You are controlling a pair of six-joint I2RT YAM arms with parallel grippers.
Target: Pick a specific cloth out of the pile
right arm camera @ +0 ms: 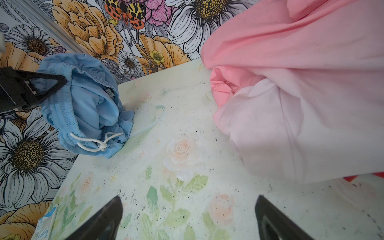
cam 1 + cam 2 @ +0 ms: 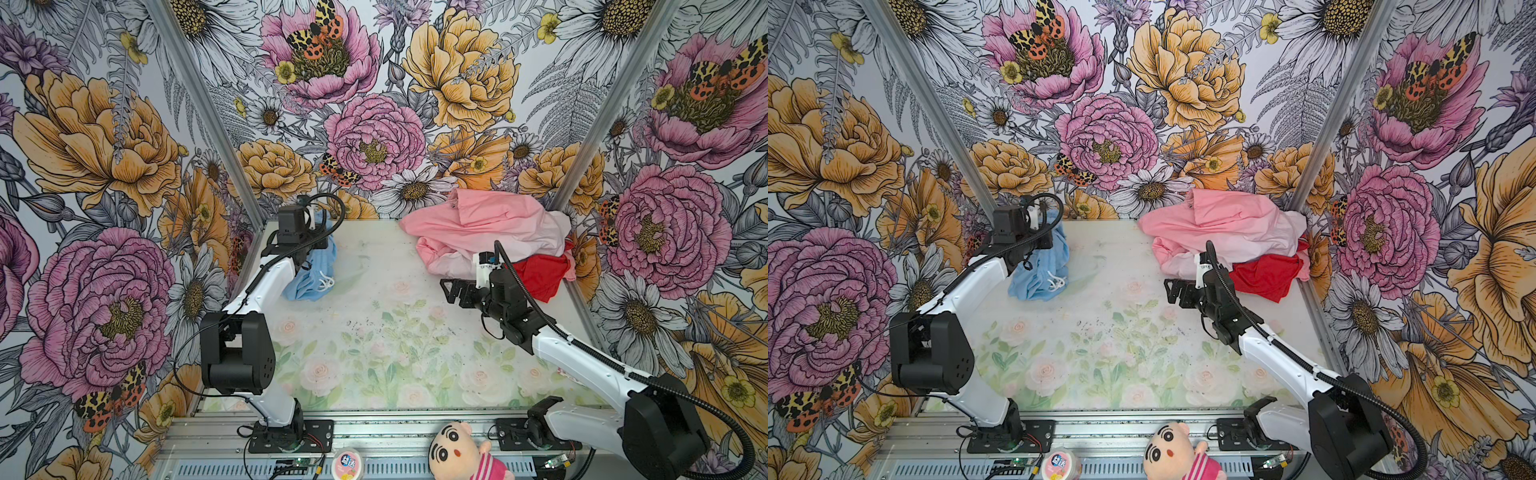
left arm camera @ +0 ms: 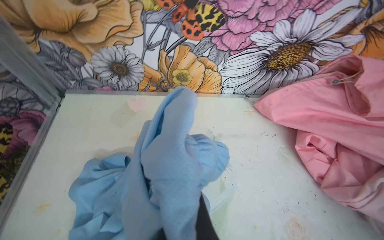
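Observation:
My left gripper should next go down toward the cloth's lower end (image 2: 310, 284) (image 3: 98, 196) and release the cloth's upper part over it, because that end touches the table below the gripper.
The cloth (image 2: 311, 274) (image 2: 1038, 270) is light blue with a white drawstring (image 1: 93, 143). It hangs bunched at the table's far left, and its lower end touches the table (image 2: 374, 332). My left gripper (image 1: 52, 83) is shut on the cloth's upper part. In the left wrist view the cloth (image 3: 172, 155) drapes over the jaws and hides them, save a dark finger (image 3: 205, 218). The pile (image 2: 490, 232) (image 2: 1225, 232) of pink, pale pink and red garments lies at the far right, apart from the cloth. My right gripper (image 2: 451, 291) (image 1: 188, 203) is open and empty, just in front of the pile.
Flowered walls with metal corner posts (image 2: 216, 124) close in the table on three sides. A plush doll (image 2: 457, 453) and a small round tub (image 2: 348, 461) sit on the front rail. A small carton (image 1: 44, 224) lies at the table's left edge.

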